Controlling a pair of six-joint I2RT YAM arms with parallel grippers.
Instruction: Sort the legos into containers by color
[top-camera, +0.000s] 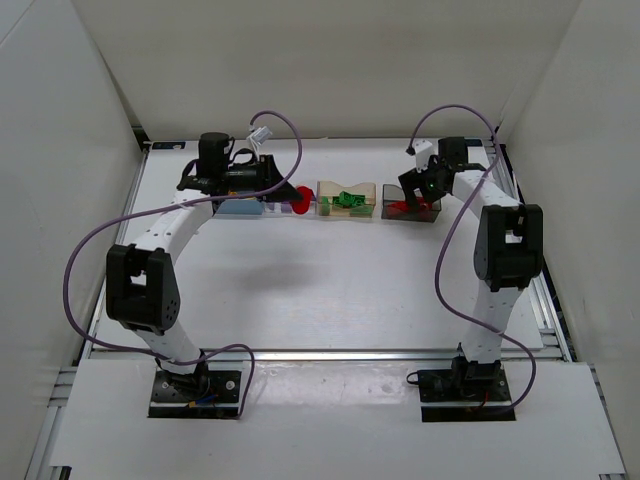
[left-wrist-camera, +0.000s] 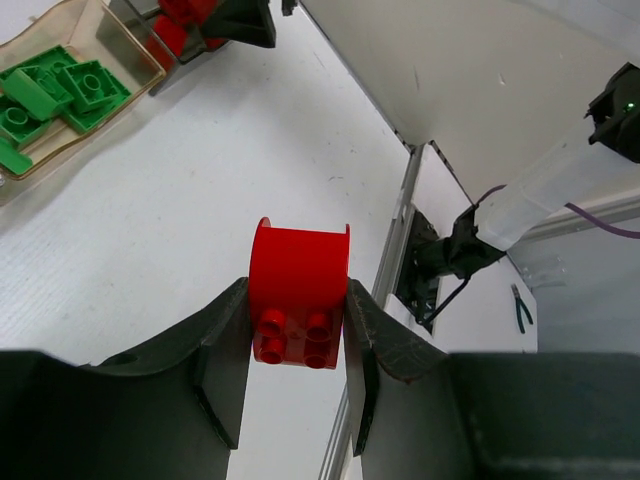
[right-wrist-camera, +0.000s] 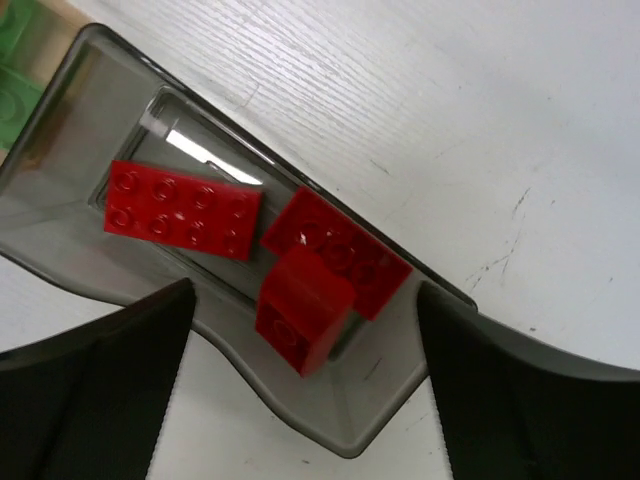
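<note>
My left gripper moves past the pale orange container next, then over the grey one's adjoining end (top-camera: 393, 205) (left-wrist-camera: 156, 36), since the smoky grey container holds red legos.
My left gripper (left-wrist-camera: 296, 330) is shut on a red rounded lego (left-wrist-camera: 298, 292), held above the table; it shows in the top view (top-camera: 299, 197) next to the pale orange container (top-camera: 346, 199) holding green legos (left-wrist-camera: 52, 93). My right gripper (right-wrist-camera: 300, 385) is open above the smoky grey container (right-wrist-camera: 390, 425), which holds three red legos (right-wrist-camera: 303, 308). That container also shows in the top view (top-camera: 412, 208). The blue container (top-camera: 236, 208) lies under my left arm. The yellow and purple legos are hidden, and the clear container shows in part in the top view.
The white table (top-camera: 320, 290) is walled by white panels on three sides. Purple cables loop from both arms. The table's right edge rail (left-wrist-camera: 395, 240) shows in the left wrist view.
</note>
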